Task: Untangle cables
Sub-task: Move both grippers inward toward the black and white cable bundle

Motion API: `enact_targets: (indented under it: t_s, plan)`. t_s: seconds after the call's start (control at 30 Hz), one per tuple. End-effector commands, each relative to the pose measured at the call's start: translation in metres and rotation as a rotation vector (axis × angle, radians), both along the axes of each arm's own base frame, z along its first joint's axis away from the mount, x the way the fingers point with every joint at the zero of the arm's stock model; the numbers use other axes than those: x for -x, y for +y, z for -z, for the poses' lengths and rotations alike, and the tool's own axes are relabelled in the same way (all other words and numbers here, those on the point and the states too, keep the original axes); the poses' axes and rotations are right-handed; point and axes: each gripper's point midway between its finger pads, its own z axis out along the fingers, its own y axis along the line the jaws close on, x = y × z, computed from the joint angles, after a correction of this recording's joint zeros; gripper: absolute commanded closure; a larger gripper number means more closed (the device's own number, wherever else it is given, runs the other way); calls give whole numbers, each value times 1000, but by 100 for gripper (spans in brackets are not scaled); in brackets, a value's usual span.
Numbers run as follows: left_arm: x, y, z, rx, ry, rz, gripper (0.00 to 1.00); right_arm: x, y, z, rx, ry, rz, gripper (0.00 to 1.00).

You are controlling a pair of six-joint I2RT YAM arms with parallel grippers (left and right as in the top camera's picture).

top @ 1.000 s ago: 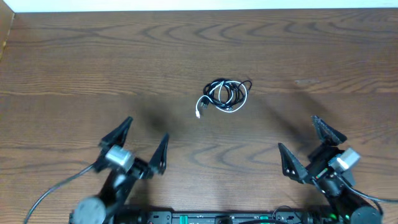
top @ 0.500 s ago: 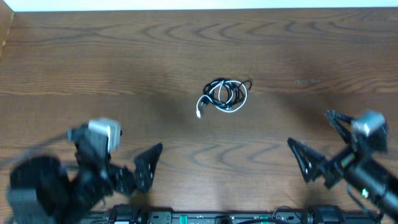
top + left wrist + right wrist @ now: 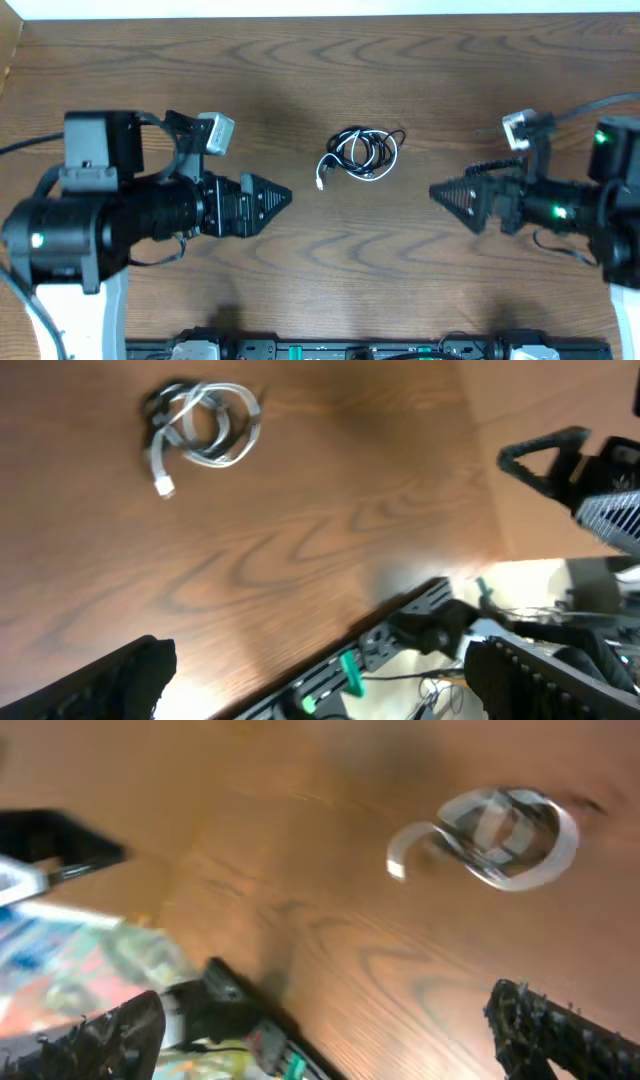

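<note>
The right gripper moves outward and across next, then lowers onto the black loop that sticks out of the bundle on its side.
The cables (image 3: 362,152) lie in one small tangled bundle of black and white loops at the middle of the wooden table, a white plug end sticking out at its lower left. The bundle also shows in the left wrist view (image 3: 203,428) and, blurred, in the right wrist view (image 3: 500,835). My left gripper (image 3: 268,199) is open and empty, to the left of the bundle and a little nearer the front. My right gripper (image 3: 452,195) is open and empty, to the right of the bundle. Neither touches the cables.
The wooden table (image 3: 320,70) stretches bare behind the bundle. A black rail with green clips (image 3: 330,350) runs along the front edge; it also shows in the left wrist view (image 3: 390,650). Both arm bodies sit at the left and right sides.
Both arms have risen from the front edge and swung inward, so the grippers now point at the bundle from left and right. The cables have not moved.
</note>
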Motion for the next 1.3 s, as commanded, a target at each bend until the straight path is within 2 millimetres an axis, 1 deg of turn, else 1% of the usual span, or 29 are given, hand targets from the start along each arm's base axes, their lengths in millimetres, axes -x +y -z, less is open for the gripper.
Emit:
enact_targets:
  t_s: [0.0, 0.1, 0.13, 0.17, 0.2, 0.27, 0.37, 0.43, 0.5, 0.63, 0.7, 0.83, 0.9, 1.03, 1.13, 1.23, 1.27]
  plan:
    - [-17, 32, 37, -186, 138, -153, 2, -18, -14, 40, 176, 124, 123, 1]
    - [-24, 35, 61, -199, 261, -189, 2, -25, 6, 55, 189, 159, 48, 1]
    - [-26, 35, 72, -204, 314, -186, 2, -29, 16, 61, 180, 174, 13, 1]
    - [-27, 35, 77, -205, 350, -190, 2, -30, 20, 61, 166, 185, 9, 1]
    - [-30, 35, 83, -209, 383, -189, 2, -36, 22, 62, 148, 197, 22, 1]
    - [-34, 35, 89, -212, 410, -186, 2, -41, 24, 67, 129, 247, 54, 1]
    - [-39, 34, 99, -218, 462, -181, 2, -42, 28, 75, 132, 292, 57, 1]
    - [-47, 34, 106, -220, 473, -180, 2, -44, 34, 85, 146, 321, 56, 1]
    - [-53, 34, 111, -221, 481, -179, 2, -50, 38, 93, 165, 338, 75, 1]
    - [-54, 34, 123, -229, 553, -171, 2, -66, 38, 121, 240, 406, 169, 1]
    - [-55, 34, 125, -230, 561, -171, 2, -74, 41, 129, 241, 418, 182, 1]
    - [-71, 34, 126, -224, 496, -177, 2, -93, 52, 148, 245, 417, 171, 1]
    - [-82, 34, 125, -218, 451, -182, 2, -108, 57, 157, 235, 399, 173, 1]
    - [-89, 34, 124, -214, 417, -185, 2, -133, 63, 168, 206, 382, 223, 1]
    - [-93, 33, 124, -213, 403, -185, 2, -147, 70, 183, 208, 371, 226, 4]
    - [-93, 33, 125, -213, 401, -185, 2, -152, 72, 204, 226, 409, 247, 18]
    - [-93, 33, 125, -213, 401, -185, 2, -152, 73, 211, 231, 426, 251, 20]
